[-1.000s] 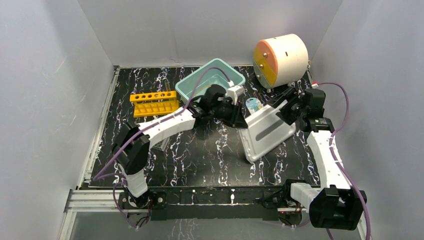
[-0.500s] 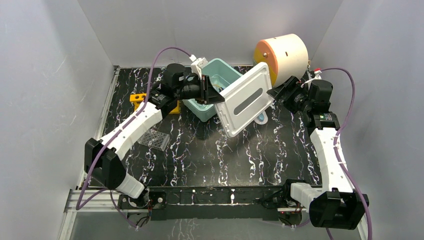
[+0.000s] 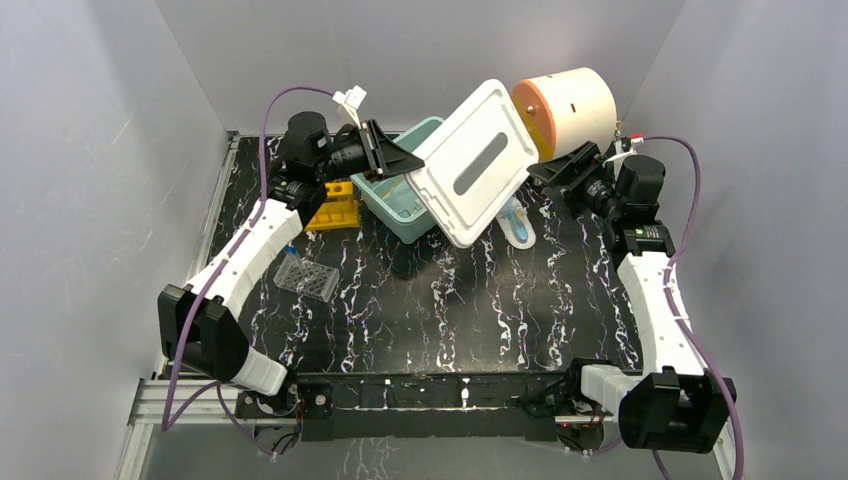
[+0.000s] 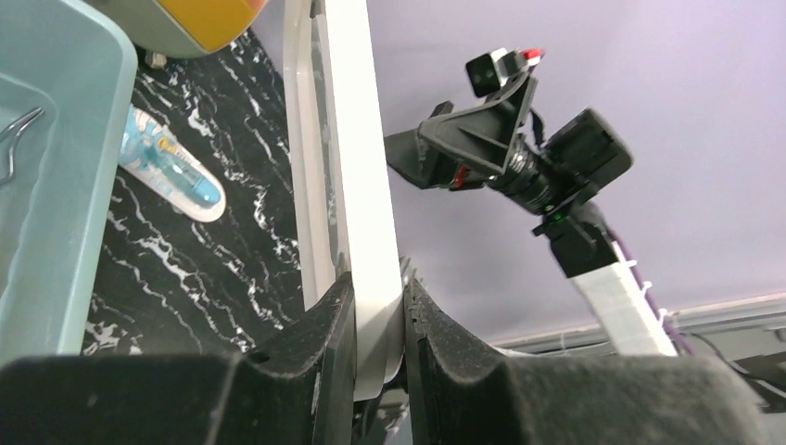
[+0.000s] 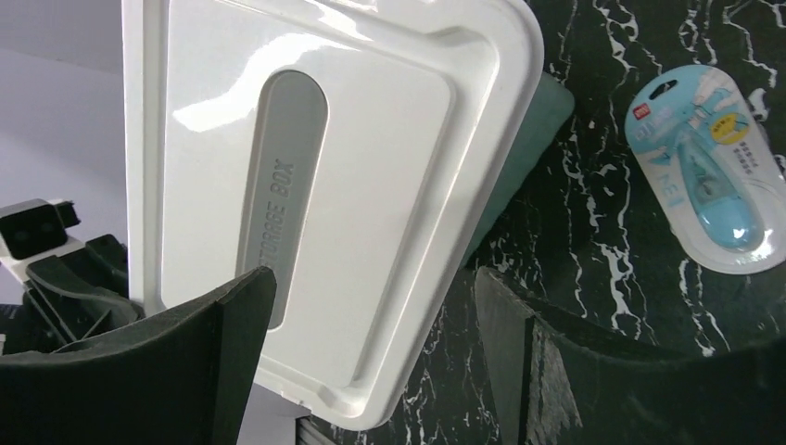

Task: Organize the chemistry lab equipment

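The right gripper levels out and moves outward onto the far end of the lid's facing edge [image 3: 521, 184] [image 5: 515, 119] next, since my left gripper holds the opposite side.
My left gripper [image 3: 408, 163] is shut on the edge of a white storage-box lid [image 3: 470, 165] and holds it tilted in the air over the teal box [image 3: 400, 205]. The left wrist view shows both fingers [image 4: 329, 324] clamped on the lid's rim [image 4: 366, 185], and a wire clip [image 4: 14, 139] lies in the teal box [image 4: 46, 204]. My right gripper [image 3: 545, 172] is open and empty just right of the lid; in its wrist view the lid [image 5: 306, 185] fills the space ahead of the gripper [image 5: 371, 278]. The yellow holed tube rack [image 3: 335, 208] stands left of the box.
A blue packaged item [image 3: 517, 222] lies on the black marbled table right of the box, also in the right wrist view [image 5: 709, 176]. A white and orange drum [image 3: 565, 100] stands at the back right. A clear gridded tray [image 3: 305, 278] lies at the left.
My left gripper has lifted the white lid higher and carried it back and to the left. My right gripper has risen and moved toward the back, open and apart from the lid.
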Robot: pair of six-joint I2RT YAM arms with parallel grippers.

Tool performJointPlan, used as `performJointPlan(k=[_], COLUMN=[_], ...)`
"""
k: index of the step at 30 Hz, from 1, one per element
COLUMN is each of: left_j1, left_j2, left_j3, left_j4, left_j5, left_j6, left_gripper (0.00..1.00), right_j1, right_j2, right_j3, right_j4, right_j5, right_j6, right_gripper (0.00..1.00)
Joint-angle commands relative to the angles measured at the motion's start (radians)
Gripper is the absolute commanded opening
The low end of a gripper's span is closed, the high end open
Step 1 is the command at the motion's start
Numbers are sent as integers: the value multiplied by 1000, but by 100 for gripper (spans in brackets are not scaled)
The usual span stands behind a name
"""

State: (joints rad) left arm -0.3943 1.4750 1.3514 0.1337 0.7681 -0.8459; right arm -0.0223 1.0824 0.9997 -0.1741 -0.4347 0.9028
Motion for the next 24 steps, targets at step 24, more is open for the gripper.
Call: performJointPlan(k=[24], left_j1=[132], left_j2=[-21], left_j3=[32], left_j4=[475], left_j5=[57], left_j6=[-622], left_gripper=[0], right_j1=[-39], right_j2=[370], right_j3=[257], right_j4=[714], right_j5=[-315], right_j6=[446], right_gripper=[88])
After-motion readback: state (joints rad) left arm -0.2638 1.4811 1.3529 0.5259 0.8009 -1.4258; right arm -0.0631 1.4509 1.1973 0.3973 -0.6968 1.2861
